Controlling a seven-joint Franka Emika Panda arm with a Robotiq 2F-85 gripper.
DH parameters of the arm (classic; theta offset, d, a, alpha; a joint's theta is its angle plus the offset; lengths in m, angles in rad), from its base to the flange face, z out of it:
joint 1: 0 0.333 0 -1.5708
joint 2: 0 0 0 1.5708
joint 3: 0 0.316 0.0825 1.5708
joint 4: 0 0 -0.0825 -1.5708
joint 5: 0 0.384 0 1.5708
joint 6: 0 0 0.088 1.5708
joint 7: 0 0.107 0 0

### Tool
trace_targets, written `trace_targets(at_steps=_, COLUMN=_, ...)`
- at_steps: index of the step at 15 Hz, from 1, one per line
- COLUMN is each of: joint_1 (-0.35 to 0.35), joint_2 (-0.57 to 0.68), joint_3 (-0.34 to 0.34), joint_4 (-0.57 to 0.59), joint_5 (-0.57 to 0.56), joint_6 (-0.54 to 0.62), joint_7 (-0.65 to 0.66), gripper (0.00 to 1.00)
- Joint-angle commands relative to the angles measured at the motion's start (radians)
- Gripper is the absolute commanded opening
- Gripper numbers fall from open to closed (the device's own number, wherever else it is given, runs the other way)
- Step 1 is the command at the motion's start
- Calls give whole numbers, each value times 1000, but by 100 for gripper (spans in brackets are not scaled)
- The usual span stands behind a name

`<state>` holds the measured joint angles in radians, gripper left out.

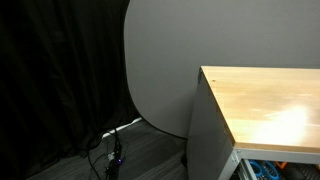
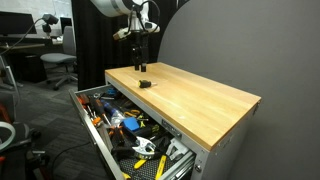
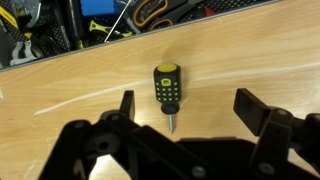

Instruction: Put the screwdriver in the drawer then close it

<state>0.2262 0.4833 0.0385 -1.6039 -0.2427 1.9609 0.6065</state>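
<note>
The gripper moves toward the open drawer (image 2: 98, 131) next, then down around the screwdriver's black and yellow handle.
A stubby screwdriver (image 3: 167, 92) with a black and yellow handle lies on the light wooden top (image 3: 230, 55) of the cabinet; in an exterior view it is a small dark shape (image 2: 144, 84) near the top's far end. My gripper (image 3: 188, 108) is open and empty, hovering above the screwdriver, whose short tip points toward the jaws. In an exterior view the gripper (image 2: 139, 66) hangs a little above the wooden top. The drawer (image 2: 98, 131) is pulled open below the top and is full of tools; it also shows along the upper edge of the wrist view (image 3: 60, 30).
The grey cabinet (image 1: 207, 130) with its wooden top (image 1: 270, 100) shows from the side, with a black curtain (image 1: 50, 80) and a cable on the floor. Office chairs (image 2: 58, 62) and desks stand behind. The open drawer holds several tools (image 2: 135, 125).
</note>
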Motion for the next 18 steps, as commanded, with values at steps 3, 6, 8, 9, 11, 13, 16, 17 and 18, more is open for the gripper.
trace_targets(at_steps=3, joint_1=-55, joint_2=-17, joint_3=-15, joint_4=-20, joint_5=83, joint_6=56, joint_7=-91, gripper=100)
trace_targets(at_steps=6, joint_1=-88, joint_2=-19, joint_3=-17, joint_4=-30, joint_5=125, joint_6=31, joint_7=-151, gripper=100)
trace_targets(at_steps=8, joint_1=-97, joint_2=-25, joint_3=-26, joint_4=-43, joint_5=133, joint_6=26, joint_7=-168, gripper=100)
trace_targets(at_steps=9, joint_1=-102, joint_2=-24, joint_3=-26, joint_4=-52, joint_5=144, joint_6=26, joint_7=-176, gripper=100)
trace_targets(at_steps=11, joint_1=-112, joint_2=-25, joint_3=-16, joint_4=-68, joint_5=179, joint_6=31, joint_7=-198, gripper=100)
trace_targets(at_steps=13, joint_1=-112, joint_2=-18, joint_3=-8, joint_4=-76, joint_5=217, joint_6=30, joint_7=-215, gripper=100)
trace_targets(at_steps=16, joint_1=-100, joint_2=-16, joint_3=-3, joint_4=-94, joint_5=245, joint_6=44, joint_7=-219, gripper=100)
trace_targets(at_steps=17, joint_1=-95, joint_2=-17, joint_3=-5, joint_4=-101, joint_5=242, joint_6=57, joint_7=-214, gripper=100)
trace_targets(at_steps=18, joint_1=-86, joint_2=-20, joint_3=-12, joint_4=-113, joint_5=225, joint_6=81, joint_7=-202, gripper=75)
